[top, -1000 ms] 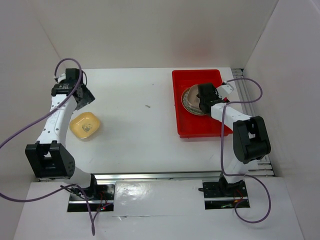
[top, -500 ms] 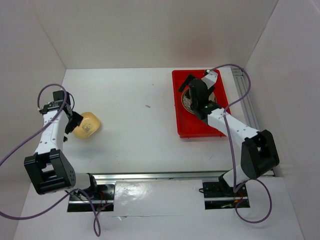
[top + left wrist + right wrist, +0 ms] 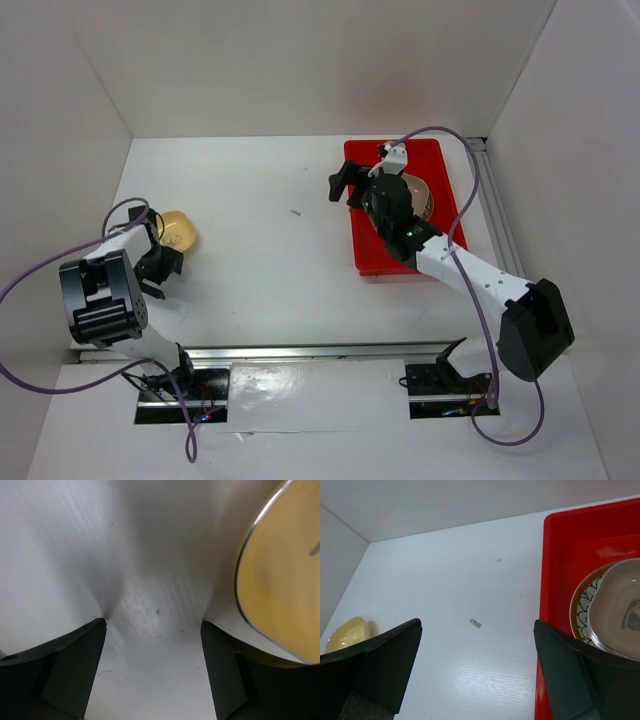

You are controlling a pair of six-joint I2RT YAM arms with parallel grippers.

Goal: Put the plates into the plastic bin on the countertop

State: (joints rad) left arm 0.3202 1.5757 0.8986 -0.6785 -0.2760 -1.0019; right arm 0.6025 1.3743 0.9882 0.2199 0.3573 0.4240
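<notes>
My left gripper rises and shifts outward next, then lowers with its fingers astride the yellow dish's near corner [image 3: 242, 597], since only bare countertop shows between them.
A yellow dish [image 3: 178, 230] lies on the white countertop [image 3: 260, 250] at the left. My left gripper [image 3: 160, 262] is open just on its near side; in the left wrist view the yellow dish [image 3: 285, 575] lies off to the right of the open gripper [image 3: 154, 670], over the right finger [image 3: 225, 670], with nothing between the jaws. The red bin [image 3: 400, 262] holds the round patterned plate [image 3: 582, 605] with a pale small dish [image 3: 620, 610] on it. My right gripper [image 3: 358, 178] is open and empty above the bin's left edge [image 3: 545, 630].
White walls close in the countertop at the back and both sides. A small grey speck [image 3: 476, 623] lies on the table between the bin and the yellow dish [image 3: 345, 632]. A metal rail [image 3: 320, 352] runs along the near edge.
My left gripper has swung from behind the yellow dish to its near side, and the dish now sits a little farther back. My right gripper has moved left off the plate to the bin's left edge.
</notes>
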